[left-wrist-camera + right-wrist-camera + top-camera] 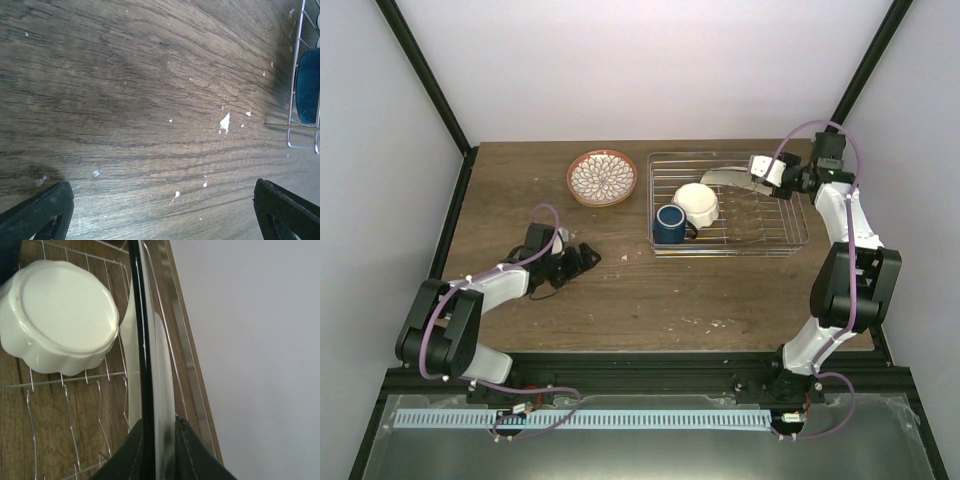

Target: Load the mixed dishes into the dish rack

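Observation:
I need to move my right gripper outward gently, because the white scalloped bowl (697, 203) is close to the plate. Then I need to lower it along the rack's back bar (732, 156) and let go of the plate.
My right gripper (757, 172) is shut on the cream rectangular plate (725, 177) and holds it on edge over the back of the dish rack (775, 228). The right wrist view shows that plate (162, 365) edge-on between my fingers (197, 450), above the rack wires (65, 382). The white scalloped bowl (697, 203) lies upside down in the rack, and the bowl (60, 315) is just left of the plate. The dark blue mug (669, 223) stands in the rack's front left corner. The patterned plate (602, 177) lies on the table, left of the rack. My left gripper (582, 258) rests open and holds nothing.
In the left wrist view my open gripper (162, 215) looks over bare wood with white flecks, and the rack's corner (294, 107) and the mug (307, 85) show at the right edge. The table's back edge (192, 370) runs close behind the rack.

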